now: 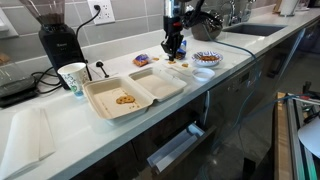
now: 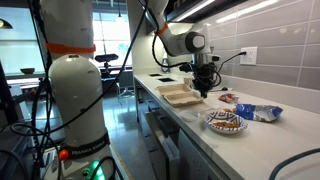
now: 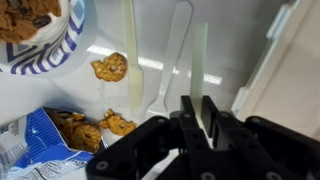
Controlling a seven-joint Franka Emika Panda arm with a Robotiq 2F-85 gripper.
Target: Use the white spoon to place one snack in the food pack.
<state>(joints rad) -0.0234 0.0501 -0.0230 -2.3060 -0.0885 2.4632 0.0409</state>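
Observation:
To release the white spoon (image 3: pixel 200 60) on the counter beside the food pack, my gripper will lower it first.
In the wrist view my gripper (image 3: pixel 198 99) is shut on the thin pale handle of the white spoon (image 3: pixel 200 60), which reaches out past the fingertips over the white counter. A second pale spoon shape lies just left of it on the glossy surface; I cannot tell if it is a reflection. Two orange-brown snacks lie loose on the counter to the left of the spoon. The cream food pack (image 1: pixel 135 92) lies open with a few snack bits in its near half. Both exterior views show the gripper (image 1: pixel 174 45) (image 2: pixel 204 88) low over the counter, between the food pack (image 2: pixel 180 95) and the bowl.
A blue-rimmed bowl (image 1: pixel 206 58) (image 3: pixel 30 30) holds cookies. A blue packet (image 3: pixel 35 145) with more cookies beside it lies near the gripper. A white-and-green cup (image 1: pixel 73 78) and a coffee grinder (image 1: pixel 55 35) stand behind the food pack. A sink (image 1: pixel 245 30) lies beyond the bowl.

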